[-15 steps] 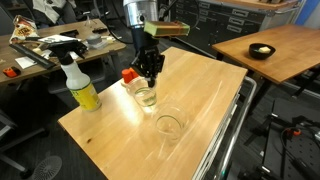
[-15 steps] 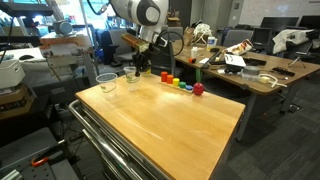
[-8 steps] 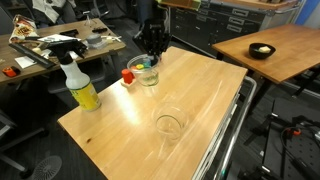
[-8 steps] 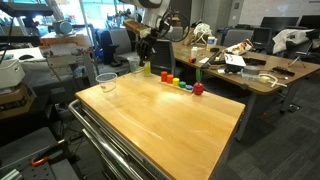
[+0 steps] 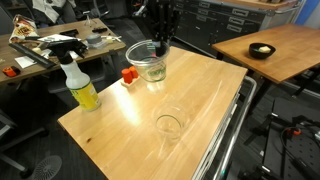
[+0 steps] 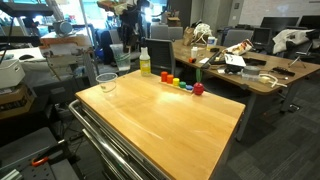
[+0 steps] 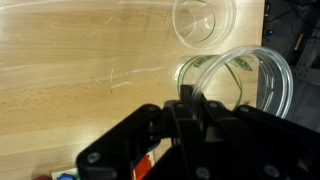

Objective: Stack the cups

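My gripper shifts toward the top in the wrist view next, lowers the held cup inside and releases. The standing cup's opening [image 5: 171,113] [image 7: 204,18] lies below, that way.
My gripper [image 5: 160,46] is shut on the rim of a clear plastic cup [image 5: 147,62] and holds it in the air above the far end of the wooden table [image 5: 120,120]. In the wrist view the jaws [image 7: 190,98] pinch the wall of this cup [image 7: 262,75], whose wide rim fills the right side. A second clear cup [image 5: 170,123] stands upright on the table near the front edge; it also shows in an exterior view [image 6: 107,81] and in the wrist view [image 7: 203,20]. I cannot make out a third cup apart from these.
A yellow spray bottle [image 5: 80,86] stands at the table's left side and also shows in an exterior view [image 6: 145,62]. A row of small coloured pieces [image 6: 180,83] lies along the far edge. A metal rail [image 5: 232,120] runs beside the table. Cluttered desks stand behind.
My gripper has risen from the tabletop with the clear cup in it, and moved towards the far end. The other cup has stayed in place.
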`<state>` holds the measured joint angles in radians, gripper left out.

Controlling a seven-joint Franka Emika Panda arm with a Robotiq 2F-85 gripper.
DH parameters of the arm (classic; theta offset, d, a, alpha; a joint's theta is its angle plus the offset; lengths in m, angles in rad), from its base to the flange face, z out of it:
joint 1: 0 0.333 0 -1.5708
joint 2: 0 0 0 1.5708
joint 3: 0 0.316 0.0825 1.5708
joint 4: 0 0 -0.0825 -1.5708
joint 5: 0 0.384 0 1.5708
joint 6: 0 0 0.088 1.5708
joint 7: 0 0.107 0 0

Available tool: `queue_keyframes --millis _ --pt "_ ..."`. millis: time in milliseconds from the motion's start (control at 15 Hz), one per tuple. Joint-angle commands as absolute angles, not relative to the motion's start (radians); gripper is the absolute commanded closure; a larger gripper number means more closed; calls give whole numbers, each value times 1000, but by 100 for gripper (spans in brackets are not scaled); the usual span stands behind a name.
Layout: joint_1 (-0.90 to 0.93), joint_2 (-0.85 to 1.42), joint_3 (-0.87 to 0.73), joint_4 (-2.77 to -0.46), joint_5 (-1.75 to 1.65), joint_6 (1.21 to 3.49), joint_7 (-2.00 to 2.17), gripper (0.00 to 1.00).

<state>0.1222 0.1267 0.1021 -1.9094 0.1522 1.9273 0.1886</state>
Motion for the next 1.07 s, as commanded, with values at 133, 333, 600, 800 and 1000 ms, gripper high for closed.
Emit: queue_keyframes --millis 133,333,600,800,1000 --pt "151 18 132 -2024 111 1938 210 98" --pt "154 -5 145 -2061 126 1953 183 98" --pt "155 -2 156 -2089 170 1978 143 98" --pt "157 7 164 -2115 237 2008 85 98" --pt "161 22 174 -2130 291 2027 45 98"
